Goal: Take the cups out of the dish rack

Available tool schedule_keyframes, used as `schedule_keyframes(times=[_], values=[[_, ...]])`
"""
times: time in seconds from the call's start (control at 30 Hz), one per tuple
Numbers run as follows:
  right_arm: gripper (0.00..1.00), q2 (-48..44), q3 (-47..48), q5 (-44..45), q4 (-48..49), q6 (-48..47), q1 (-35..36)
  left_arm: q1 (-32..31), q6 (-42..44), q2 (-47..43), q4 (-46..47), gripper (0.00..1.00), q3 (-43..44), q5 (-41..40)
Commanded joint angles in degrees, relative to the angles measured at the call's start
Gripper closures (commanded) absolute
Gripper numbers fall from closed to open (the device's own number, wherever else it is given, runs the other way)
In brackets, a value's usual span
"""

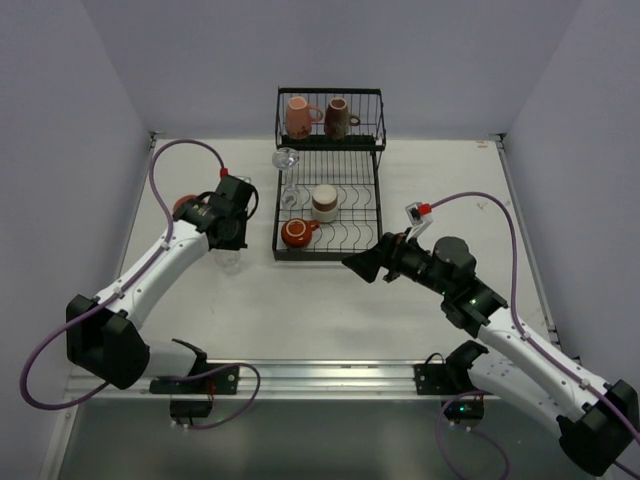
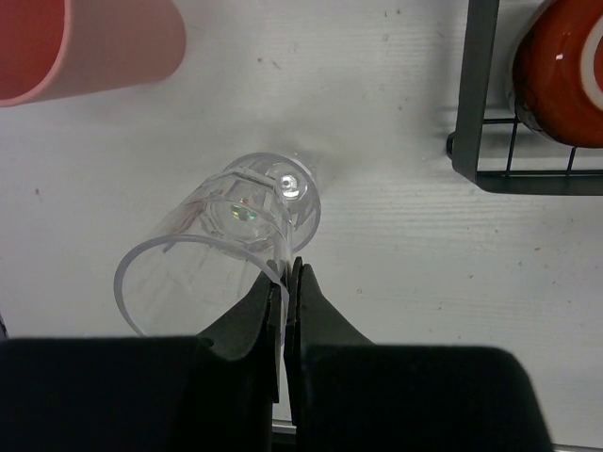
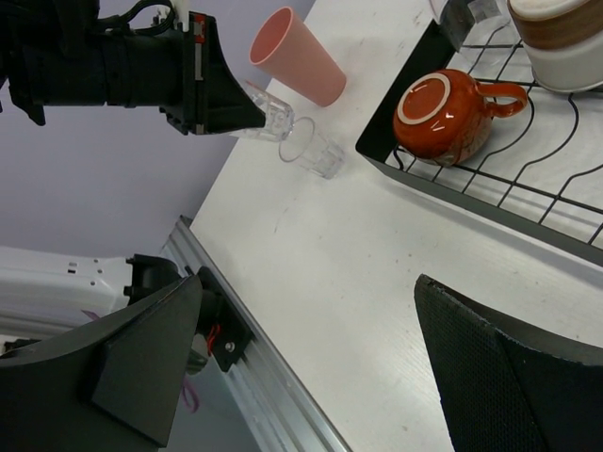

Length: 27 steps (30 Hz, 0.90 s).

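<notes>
The second clear glass will go down next in the left gripper, into the opening of another clear glass (image 1: 228,259) (image 2: 274,201), which is upright on the tabletop just below.
The black wire dish rack (image 1: 375,196) stands at the back middle. Its raised tier holds a pink mug (image 1: 297,117) and a dark brown mug (image 1: 338,118). Its flat tier holds a clear glass (image 1: 287,161), a white-and-brown cup (image 1: 324,203) and an upside-down orange-red cup (image 1: 295,233). My left gripper (image 2: 287,273) is shut on the rim of a second clear glass (image 2: 236,221), tilted low over the table left of the rack. The salmon tumbler (image 2: 85,42) stands upright beside it. My right gripper (image 3: 306,311) is open and empty in front of the rack.
The rack's front left corner (image 2: 476,113) is close to the right of the held glass. The metal rail (image 1: 320,375) runs along the near table edge. Grey walls close in the left, back and right sides.
</notes>
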Motion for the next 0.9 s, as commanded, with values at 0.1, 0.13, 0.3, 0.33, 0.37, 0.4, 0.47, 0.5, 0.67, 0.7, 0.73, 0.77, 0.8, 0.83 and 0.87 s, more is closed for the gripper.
schedule_keyframes(times=[0.1,0.13,0.3,0.33,0.37,0.4,0.47,0.5,0.67,0.7,0.73,0.77,0.8,0.83,0.87], values=[[0.03,0.80,-0.02,-0.65,1.73,-0.83,0.16,1.11,3.02,1.42,4.28,1.00,-0.69,2.46],[0.03,0.71,-0.11,-0.57,1.73,-0.83,0.07,1.11,3.02,1.60,4.28,1.00,-0.78,2.72],[0.03,0.88,-0.11,-0.39,1.73,-0.83,0.16,1.11,3.29,2.92,5.25,1.00,-1.83,3.69],[0.03,0.88,-0.11,-0.39,1.64,-0.91,0.07,1.20,3.37,3.18,5.16,1.00,-1.92,3.78],[0.03,0.88,-0.19,-0.30,1.64,-0.91,0.07,1.11,3.37,3.36,5.33,1.00,-2.27,3.35],[0.03,0.97,-0.20,-0.30,1.73,-0.91,0.07,1.20,3.46,3.62,5.34,1.00,-2.45,3.08],[0.03,1.15,-0.11,-0.21,1.90,-1.00,0.15,1.20,3.64,3.71,5.68,1.00,-3.24,2.64],[0.03,1.32,-0.11,-0.21,1.91,-1.00,0.16,1.20,3.64,4.15,5.69,1.00,-3.33,2.38],[0.03,2.11,-0.02,-0.21,2.26,-1.00,0.16,1.20,3.90,4.86,6.04,1.00,-4.38,1.23],[0.03,2.29,0.07,-0.21,2.34,-1.00,0.16,1.20,3.82,5.20,6.13,1.00,-4.38,1.32],[0.03,2.81,0.24,-0.21,2.43,-0.91,0.16,1.28,3.81,5.30,6.74,0.97,-4.82,1.41],[0.03,3.08,0.24,-0.21,2.52,-0.91,0.07,1.29,3.81,5.30,6.92,0.92,-5.00,1.32],[0.03,3.43,0.33,-0.13,2.52,-0.91,0.15,1.29,3.81,5.47,7.18,0.90,-5.17,1.32],[0.03,3.78,0.42,0.05,2.52,-1.09,0.16,1.29,3.81,5.65,7.36,0.87,-5.17,1.32],[0.03,4.66,0.59,1.01,2.52,-1.26,0.16,1.29,3.73,5.65,7.62,0.79,-5.26,1.23]])
